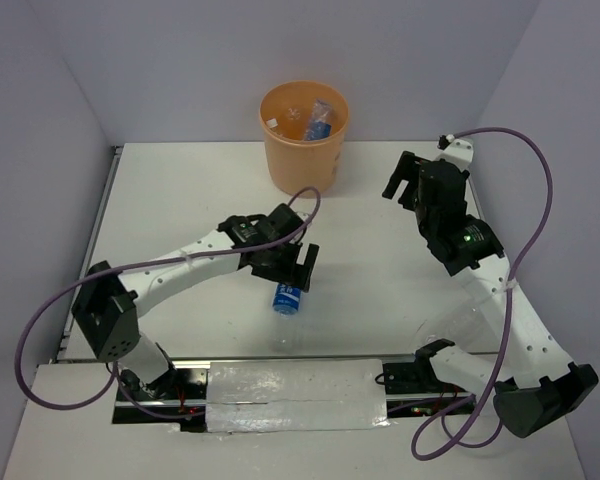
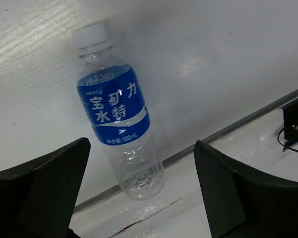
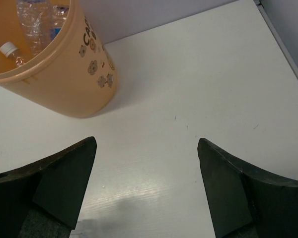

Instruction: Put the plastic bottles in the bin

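Note:
I should turn my left gripper next and lower it around the bottle's blue label (image 1: 287, 297) (image 2: 113, 105) to close, as the bottle lies at a slant between its open fingers.
One plastic bottle (image 1: 288, 312) with a blue label lies on the table, base toward the near edge. In the left wrist view this bottle (image 2: 118, 115) shows a white cap, and it lies below and between the fingers. My left gripper (image 1: 298, 268) (image 2: 141, 145) hovers over it, open and empty. The orange bin (image 1: 302, 165) stands at the back centre with bottles (image 1: 319, 120) inside. My right gripper (image 1: 404, 186) (image 3: 146, 141) is open and empty, to the right of the bin (image 3: 74, 74); bottles (image 3: 35, 20) show inside it. A faint clear bottle (image 1: 458, 325) seems to lie under the right arm.
The table's near edge has a metal rail (image 2: 238, 126) just beyond the bottle's base. A silver-taped strip (image 1: 295, 395) runs between the arm bases. Grey walls close in the back and sides. A purple cable (image 1: 310, 200) loops over the left arm.

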You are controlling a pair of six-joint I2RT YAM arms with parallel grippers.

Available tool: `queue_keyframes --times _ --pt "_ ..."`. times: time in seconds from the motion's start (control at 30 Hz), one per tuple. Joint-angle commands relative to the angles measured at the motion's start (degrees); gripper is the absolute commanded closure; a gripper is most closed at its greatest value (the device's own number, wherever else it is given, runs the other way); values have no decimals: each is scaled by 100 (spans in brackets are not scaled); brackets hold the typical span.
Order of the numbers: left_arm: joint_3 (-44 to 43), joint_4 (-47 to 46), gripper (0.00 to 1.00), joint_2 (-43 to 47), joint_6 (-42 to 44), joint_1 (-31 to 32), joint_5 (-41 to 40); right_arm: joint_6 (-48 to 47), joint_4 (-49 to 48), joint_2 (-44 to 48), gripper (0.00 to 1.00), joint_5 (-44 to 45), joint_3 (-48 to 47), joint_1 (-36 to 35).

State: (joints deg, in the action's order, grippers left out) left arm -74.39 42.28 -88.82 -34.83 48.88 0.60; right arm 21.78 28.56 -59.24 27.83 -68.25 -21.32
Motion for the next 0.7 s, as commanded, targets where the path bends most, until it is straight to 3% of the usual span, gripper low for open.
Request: queue_keyframes --times 0.0,0.27,0.67 --pt "-93 -1 1 -354 -50 139 -34 63 -96 27 10 -111 -171 23" --pt "-383 394 1 -1067 -156 279 -806 63 -113 80 9 -156 -101 32" --pt "-225 571 1 -1340 -253 385 -1466 142 -166 -52 9 -279 -145 23"
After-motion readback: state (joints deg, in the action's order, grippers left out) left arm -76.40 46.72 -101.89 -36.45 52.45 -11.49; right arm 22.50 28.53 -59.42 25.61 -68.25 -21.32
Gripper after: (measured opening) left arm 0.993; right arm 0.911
